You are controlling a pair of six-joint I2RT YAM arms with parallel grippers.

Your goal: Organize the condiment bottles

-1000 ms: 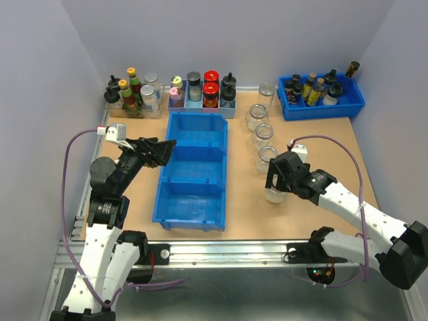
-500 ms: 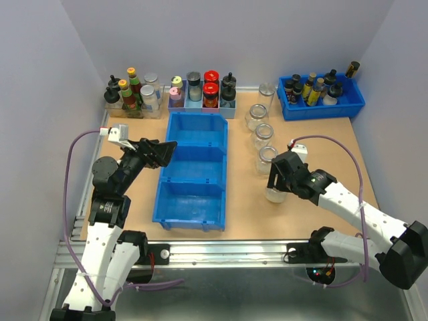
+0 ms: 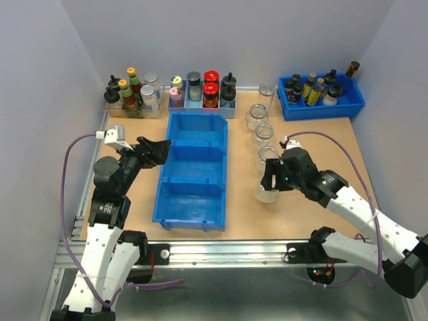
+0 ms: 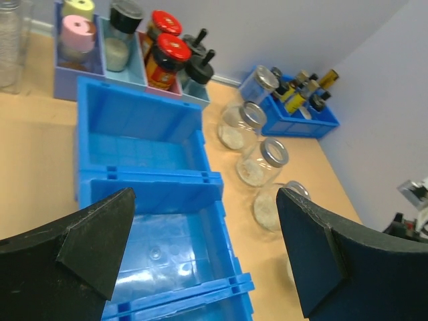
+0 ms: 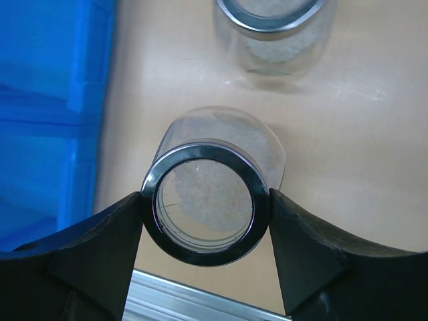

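The bin's empty near section (image 3: 178,203) lies to my right gripper's left in the top view, so I need to lift the nearest jar across the bin's side and lower it to release.
Five clear glass jars stand in a line right of the blue bin (image 3: 192,167). The rear one (image 3: 267,90) has a flat silver lid. Three open ones (image 3: 256,115), (image 3: 263,134), (image 3: 267,155) follow. My right gripper (image 3: 270,179) is shut on the neck of the nearest jar (image 3: 266,194); in the right wrist view the fingers (image 5: 114,234) pinch its dark rim (image 5: 206,212) from both sides. I cannot tell whether its base touches the table. My left gripper (image 3: 157,151) is open and empty over the bin's left edge, jaws wide apart (image 4: 204,214).
The three-compartment blue bin (image 4: 144,127) lies in the middle. Spice jars in small trays (image 3: 200,90) and sauce bottles (image 3: 130,93) line the back. A blue tray of small dark bottles (image 3: 321,93) sits at back right. The table's metal front edge (image 5: 200,301) is near the held jar.
My right gripper has moved a little left toward the bin with the jar in it. My left gripper has drifted slightly left, still open.
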